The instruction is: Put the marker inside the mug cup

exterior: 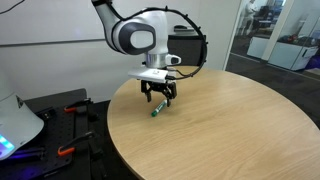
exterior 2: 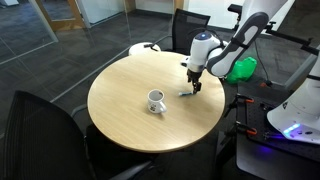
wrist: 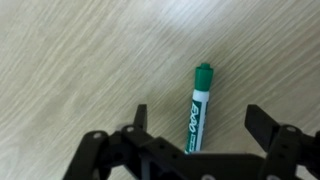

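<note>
My open gripper should go down and slightly outward onto the marker's lettered body [exterior: 161, 106] [wrist: 196, 119] and close, as the marker's body is lined up between my two spread fingers.
The marker [wrist: 197, 112], white barrel with a green cap, lies flat on the round wooden table [exterior 2: 130, 115]. It shows in both exterior views, small under the gripper [exterior: 157, 111] [exterior 2: 187, 94]. In the wrist view my gripper [wrist: 200, 125] is open, its two black fingers on either side of the marker and not touching it. In both exterior views the gripper [exterior: 159, 97] [exterior 2: 192, 84] hangs just above the marker. The white mug cup [exterior 2: 156, 101] stands upright on the table, well away from the gripper. The mug is out of the wrist view.
Black office chairs [exterior 2: 45, 120] stand around the table. A green object [exterior 2: 243, 68] and a white device with a blue light [exterior 2: 300, 115] sit beside the table. A dark side bench with tools [exterior: 62, 125] lies next to the table edge.
</note>
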You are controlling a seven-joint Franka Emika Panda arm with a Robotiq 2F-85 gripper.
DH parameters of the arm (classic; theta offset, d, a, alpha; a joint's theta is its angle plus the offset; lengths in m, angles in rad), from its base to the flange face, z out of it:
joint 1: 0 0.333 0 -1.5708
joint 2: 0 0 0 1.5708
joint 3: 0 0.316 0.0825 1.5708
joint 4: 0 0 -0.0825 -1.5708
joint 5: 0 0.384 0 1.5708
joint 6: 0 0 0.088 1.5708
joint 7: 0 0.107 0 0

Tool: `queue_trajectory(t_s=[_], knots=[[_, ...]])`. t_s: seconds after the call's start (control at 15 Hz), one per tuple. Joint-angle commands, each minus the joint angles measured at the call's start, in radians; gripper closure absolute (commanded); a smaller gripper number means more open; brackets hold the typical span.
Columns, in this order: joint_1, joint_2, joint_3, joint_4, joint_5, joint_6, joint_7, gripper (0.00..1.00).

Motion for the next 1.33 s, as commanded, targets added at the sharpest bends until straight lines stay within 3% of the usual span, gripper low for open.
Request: queue_trajectory(t_s=[0.0, 0.27, 0.33, 0.4, 0.53, 1.13, 1.27], knots=[[-0.026, 0.078, 0.036, 0.080, -0.026, 0.004, -0.010, 0.00], [-0.042, 0.135, 0.062, 0.134, -0.022, -0.001, -0.015, 0.00], [-0.045, 0.145, 0.066, 0.143, -0.022, -0.003, -0.016, 0.05], [-0.048, 0.156, 0.068, 0.151, -0.023, 0.000, -0.016, 0.26], [-0.054, 0.172, 0.074, 0.163, -0.023, 0.001, -0.016, 0.31], [-0.055, 0.150, 0.072, 0.159, -0.017, -0.015, 0.016, 0.99], [-0.055, 0.119, 0.066, 0.147, -0.015, -0.028, 0.026, 0.95]])
